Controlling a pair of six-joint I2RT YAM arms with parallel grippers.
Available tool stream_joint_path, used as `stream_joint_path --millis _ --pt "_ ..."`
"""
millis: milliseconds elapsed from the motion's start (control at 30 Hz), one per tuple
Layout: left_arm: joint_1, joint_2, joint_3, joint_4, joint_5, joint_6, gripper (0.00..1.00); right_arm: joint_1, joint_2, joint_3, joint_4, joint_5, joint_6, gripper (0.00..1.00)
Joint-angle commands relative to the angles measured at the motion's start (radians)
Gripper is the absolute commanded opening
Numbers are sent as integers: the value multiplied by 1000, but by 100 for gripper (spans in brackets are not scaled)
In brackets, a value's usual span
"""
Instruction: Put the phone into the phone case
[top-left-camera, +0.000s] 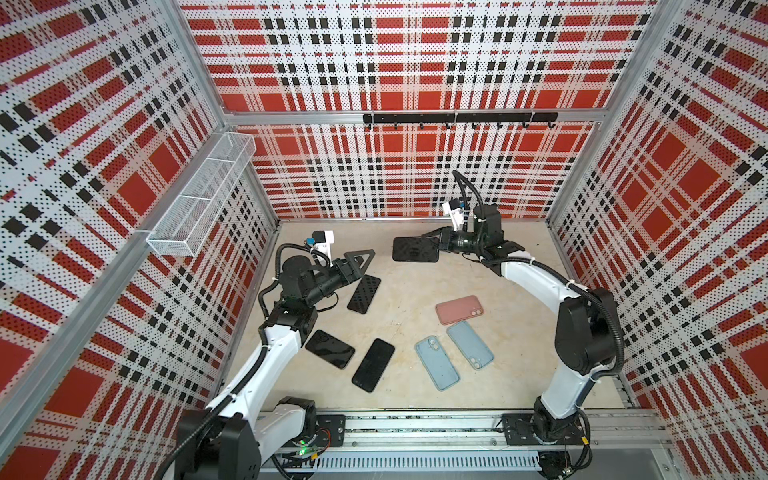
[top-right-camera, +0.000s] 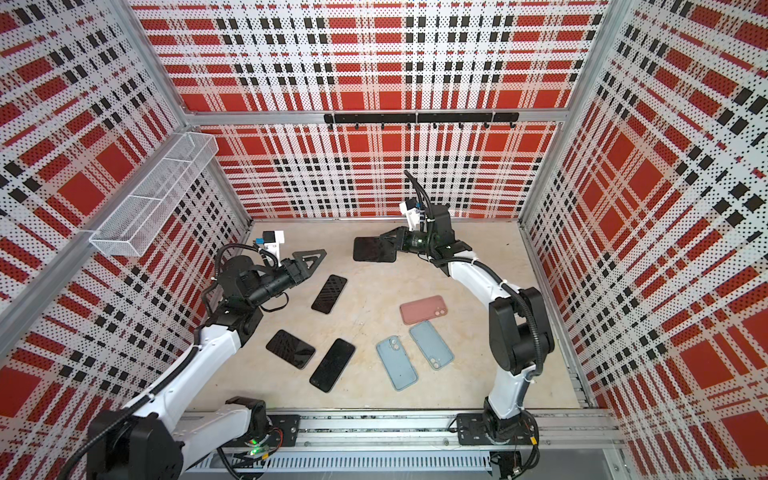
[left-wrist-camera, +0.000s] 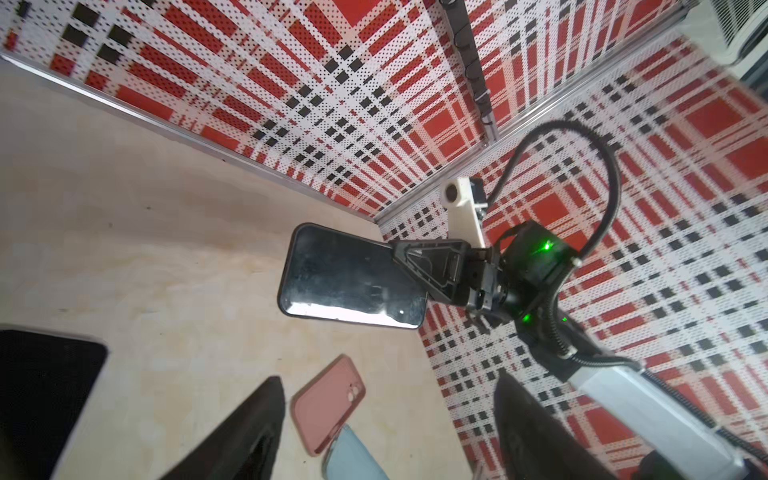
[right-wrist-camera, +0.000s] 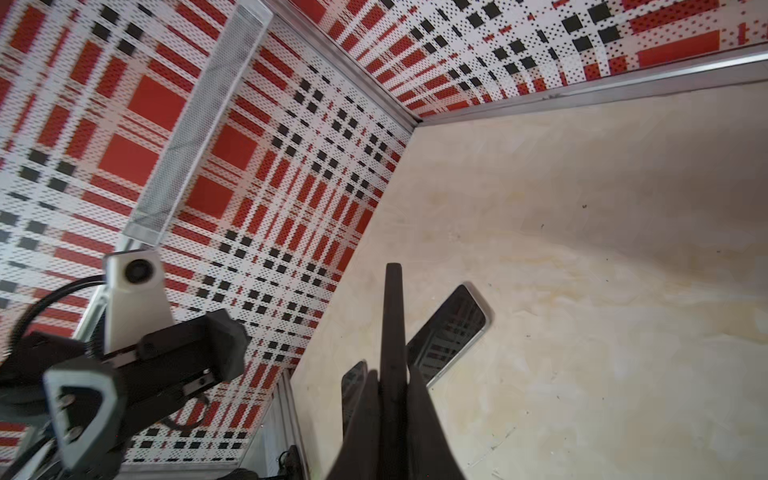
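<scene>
Next, the right gripper moves down and sets the black phone flat on the tabletop beyond the pink phone case to release its short end. That spot is bare.
My right gripper is shut on the short end of a black phone and holds it roughly flat above the back of the table. The left wrist view shows that phone's glossy screen. In the right wrist view it is edge-on between the fingers. Whether it wears a case I cannot tell. My left gripper stands open and empty at the back left, apart from it. A pink phone case and two blue ones lie right of centre.
Three more black phones lie on the table: one under my left gripper, and two nearer the front left. A wire basket hangs on the left wall and a hook rail on the back wall.
</scene>
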Motion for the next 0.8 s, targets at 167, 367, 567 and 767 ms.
stream_joint_path --millis 167,367,567,767 --pt "17 -43 6 -182 -47 140 82 26 261 203 -157 116 -113 0" --pt "18 -40 -5 -177 -28 136 82 25 387 331 -238 71 -116 0" --pt "18 -44 -6 -177 -18 130 82 25 481 413 -292 29 -110 0" --pt "17 -62 -18 -177 -19 120 83 18 524 442 -291 45 -102 7"
